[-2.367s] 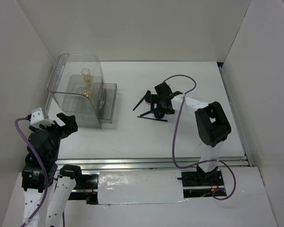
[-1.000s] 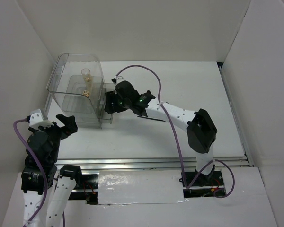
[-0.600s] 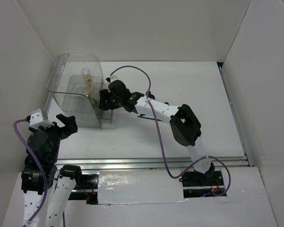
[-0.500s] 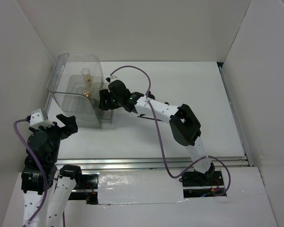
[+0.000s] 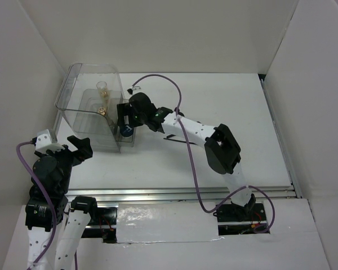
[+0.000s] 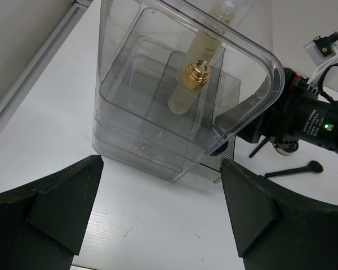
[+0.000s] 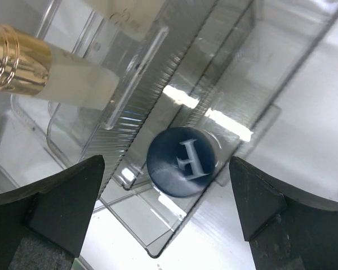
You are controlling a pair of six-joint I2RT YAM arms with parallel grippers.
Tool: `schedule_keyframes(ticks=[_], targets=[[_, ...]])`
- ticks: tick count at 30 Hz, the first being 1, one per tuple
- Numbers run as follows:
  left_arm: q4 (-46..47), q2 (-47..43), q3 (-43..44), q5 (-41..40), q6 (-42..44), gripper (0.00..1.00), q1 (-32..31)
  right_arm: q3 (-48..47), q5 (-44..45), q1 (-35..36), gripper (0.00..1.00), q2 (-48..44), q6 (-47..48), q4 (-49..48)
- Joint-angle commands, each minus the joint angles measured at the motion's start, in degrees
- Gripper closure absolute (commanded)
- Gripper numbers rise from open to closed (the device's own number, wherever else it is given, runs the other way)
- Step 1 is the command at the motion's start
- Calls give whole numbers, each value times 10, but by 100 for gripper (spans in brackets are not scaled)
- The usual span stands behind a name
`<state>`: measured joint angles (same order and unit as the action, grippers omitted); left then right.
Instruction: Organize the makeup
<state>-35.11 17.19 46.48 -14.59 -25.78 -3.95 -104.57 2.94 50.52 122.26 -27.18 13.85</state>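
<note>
The dark round thing is still outside the organizer (image 5: 84, 109) and sits to the right of my right gripper in the top view. I should rise, move across and lower around it.
A dark blue compact (image 7: 183, 161) marked with a pale letter lies free in the low front compartment of the clear organizer (image 5: 84, 109), small in the top view (image 5: 125, 132). My right gripper (image 7: 166, 208) hangs open just above it, one finger on each side, touching nothing. Deeper in the organizer stand a gold-capped bottle (image 6: 194, 79) and a tall pale-yellow bottle (image 6: 211, 42). A thin black brush (image 6: 296, 170) lies on the table to the right. My left gripper (image 6: 160, 225) stands open and empty in front of the organizer.
The right arm (image 5: 191, 128) stretches across the table's middle toward the organizer. A dark round thing (image 6: 284, 147) sits half hidden behind the right wrist. White walls close in the table on the left, back and right.
The right arm carried the dark blue compact from the table's middle to the organizer's front compartment, then its jaws opened and let it go. The left arm has not moved.
</note>
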Motion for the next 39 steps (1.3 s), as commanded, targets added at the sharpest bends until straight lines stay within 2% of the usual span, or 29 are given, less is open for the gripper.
schedule_keyframes(ticks=[1,4,9,12,15,18,26,33,39], targets=[[25,-2,-2,6,1,1,-3,-19,78,-16,0,-66,-4,20],[24,-4,-2,5,1,1,-4,8,129,-49,0,-86,-30,44],[24,-7,-2,4,0,1,-6,67,156,-121,0,-114,-55,59],[24,-7,-3,6,1,1,-6,60,146,-168,0,-91,-40,92],[25,-5,-2,7,1,1,-6,12,152,-192,0,-29,-17,132],[25,-6,-3,5,1,1,-6,-2,178,-205,0,0,-9,161],[25,1,-3,7,2,0,-6,32,119,-230,0,35,-8,136],[25,1,-3,6,1,1,-5,57,88,-231,11,36,-10,117],[25,0,-3,7,2,0,-5,48,86,-231,10,50,-8,129]])
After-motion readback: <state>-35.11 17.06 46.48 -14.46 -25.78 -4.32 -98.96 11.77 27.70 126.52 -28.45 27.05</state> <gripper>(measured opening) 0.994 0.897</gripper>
